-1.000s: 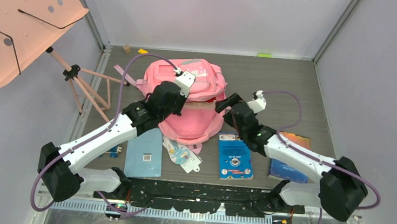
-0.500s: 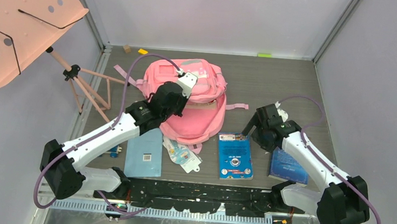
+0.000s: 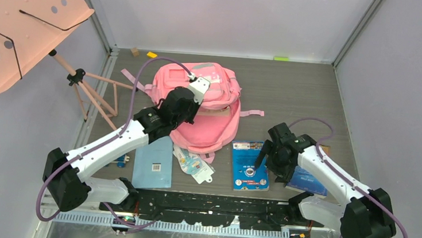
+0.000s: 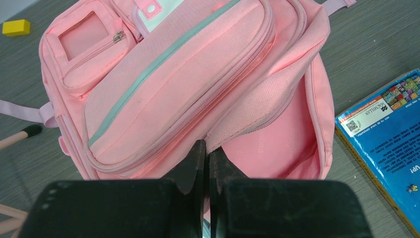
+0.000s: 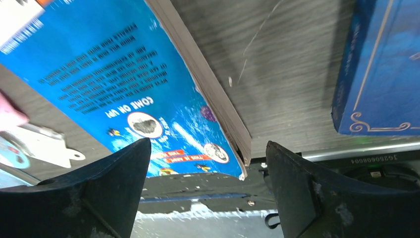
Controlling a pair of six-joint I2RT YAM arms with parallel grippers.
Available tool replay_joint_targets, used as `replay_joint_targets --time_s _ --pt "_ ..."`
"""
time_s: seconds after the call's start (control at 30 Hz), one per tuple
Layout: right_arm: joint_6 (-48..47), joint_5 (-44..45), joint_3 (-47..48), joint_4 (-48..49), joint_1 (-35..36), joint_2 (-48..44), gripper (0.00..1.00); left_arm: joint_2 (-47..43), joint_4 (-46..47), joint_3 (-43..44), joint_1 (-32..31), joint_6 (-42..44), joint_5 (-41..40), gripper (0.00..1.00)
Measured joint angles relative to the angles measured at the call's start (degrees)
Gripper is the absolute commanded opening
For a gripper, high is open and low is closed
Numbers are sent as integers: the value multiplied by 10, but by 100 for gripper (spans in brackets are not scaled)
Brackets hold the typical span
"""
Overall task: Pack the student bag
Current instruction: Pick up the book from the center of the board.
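Note:
My right gripper should move down at the bright blue book's page edge, with its fingers on both sides of that page edge's near end [image 3: 267,183] [image 5: 236,134]. The page edge faces bare tabletop, so there is room for a finger beside it.
The pink student bag [image 3: 214,90] lies at the table's middle with its main compartment gaping toward the near side. My left gripper [image 3: 197,110] is shut on the zipped edge of the bag's upper flap and holds it up. In the left wrist view the bag [image 4: 173,84] fills the frame, and the gripper [image 4: 207,148] pinches the fabric rim. My right gripper [image 3: 263,158] stands open, low over the near right corner of a bright blue book [image 3: 249,165]. In the right wrist view that gripper [image 5: 208,146] has nothing between its fingers, and the blue book [image 5: 114,84] lies just beyond them.
A dark blue book [image 3: 306,179] lies right of the bright one, also in the right wrist view [image 5: 381,64]. A light blue notebook [image 3: 153,163] and a white packet [image 3: 193,164] lie near the bag. The salmon music stand [image 3: 22,16] and its tripod [image 3: 92,94] stand at left. A yellow block [image 3: 152,54] lies at the back.
My right arm has drawn back from the bag's opening toward the near right and come down over the bright blue book. The left gripper keeps its hold on the flap.

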Motion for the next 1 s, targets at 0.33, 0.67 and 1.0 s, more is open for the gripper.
replay_joint_targets --time_s 0.33,0.67,1.0 --pt "34 -8 -23 21 85 49 92 0 0 0 0 0 0 0" --pt "89 -6 -58 64 125 27 78 0 0 0 0 0 0 0" --pt "147 -6 -115 128 133 -53 27 0 0 0 0 0 0 0"
